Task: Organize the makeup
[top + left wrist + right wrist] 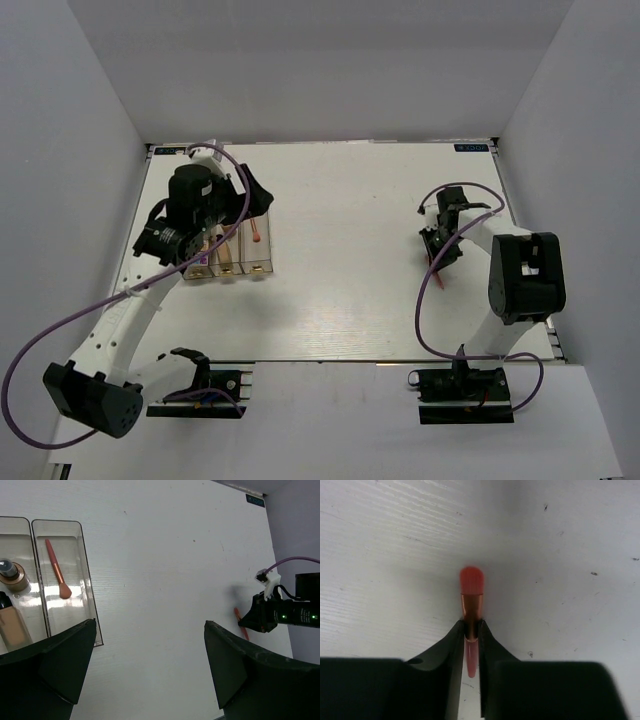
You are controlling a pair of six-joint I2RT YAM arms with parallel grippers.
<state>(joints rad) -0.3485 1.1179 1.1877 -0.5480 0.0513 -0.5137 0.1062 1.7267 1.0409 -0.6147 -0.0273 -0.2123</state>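
Observation:
A section of the organizer box to the left of my right gripper in the top view already has a pink brush (255,240) in it. My right gripper should next lift its brush over there and let it go.
My right gripper (472,628) is shut on a pink-red makeup brush (471,591) with a copper ferrule, low over the table; its handle sticks out below the gripper in the top view (438,276). My left gripper (150,630) is open and empty, above the table just right of the clear organizer box (90,605). The box's right compartment holds another pink brush (56,569). The compartment beside it holds a beige foundation bottle (12,626) and a dark-capped bottle (12,574). In the top view the left gripper (252,205) hovers over the box (230,262).
The right arm's gripper (267,616) and the brush it holds (241,625) show at the right of the left wrist view. White walls close in the table (350,290) at the back and both sides. The arm bases stand at the near edge.

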